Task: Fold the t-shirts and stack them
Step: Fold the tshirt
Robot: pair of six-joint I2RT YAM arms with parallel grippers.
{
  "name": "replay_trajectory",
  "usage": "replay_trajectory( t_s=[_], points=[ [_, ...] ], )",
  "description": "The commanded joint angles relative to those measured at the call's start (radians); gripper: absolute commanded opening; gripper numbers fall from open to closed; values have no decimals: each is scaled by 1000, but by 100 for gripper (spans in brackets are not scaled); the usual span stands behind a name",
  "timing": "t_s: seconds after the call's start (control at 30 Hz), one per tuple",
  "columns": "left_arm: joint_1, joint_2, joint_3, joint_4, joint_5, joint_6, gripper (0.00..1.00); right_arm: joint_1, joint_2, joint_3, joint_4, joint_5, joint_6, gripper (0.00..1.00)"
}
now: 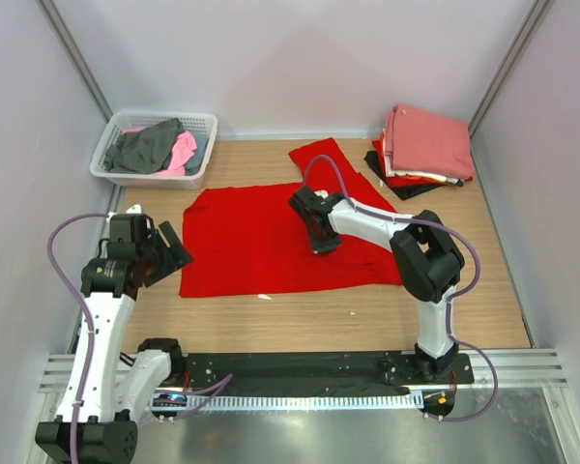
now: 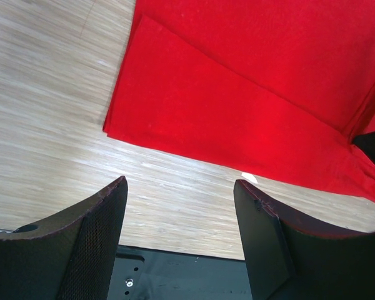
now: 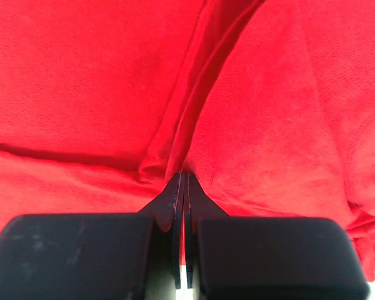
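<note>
My right gripper will next move outward over the cloth along that crease, toward the back sleeve, and let go of the fold, because the crease runs outward from the pinch.
A bright red t-shirt (image 1: 261,237) lies spread on the wooden table, one sleeve reaching toward the back. My right gripper (image 1: 321,240) is over its middle, shut on a pinched fold of the red cloth (image 3: 184,162). My left gripper (image 1: 166,253) is open and empty, just left of the shirt's near left corner (image 2: 112,128), above bare wood. A stack of folded t-shirts (image 1: 423,145), salmon-pink on top with red and black below, sits at the back right.
A white lattice basket (image 1: 126,176) at the back left holds grey and pink shirts (image 1: 155,147). A small white scrap (image 1: 264,296) lies by the shirt's front edge. The black mounting rail (image 1: 300,372) runs along the near edge.
</note>
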Motion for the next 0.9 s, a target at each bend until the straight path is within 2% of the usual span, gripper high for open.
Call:
replay_trajectory(
  t_s=[0.0, 0.27, 0.37, 0.53, 0.6, 0.87],
  points=[
    [9, 0, 1, 6, -8, 1, 70, 5, -55, 31, -31, 53, -25, 3],
    [9, 4, -2, 4, -8, -1, 70, -4, -41, 106, -71, 154, -127, 1],
    [9, 9, 0, 4, -5, -1, 70, -11, -39, 131, -62, 206, -233, 1],
    [9, 23, -2, 9, 5, 5, 69, -41, -22, 166, -47, 397, -342, 1],
    [9, 30, -2, 8, 7, 5, 70, -60, 10, 198, -45, 422, -365, 1],
    [9, 39, -2, 6, 1, 4, 69, -130, 80, 229, 51, 562, -442, 1]
  ],
)
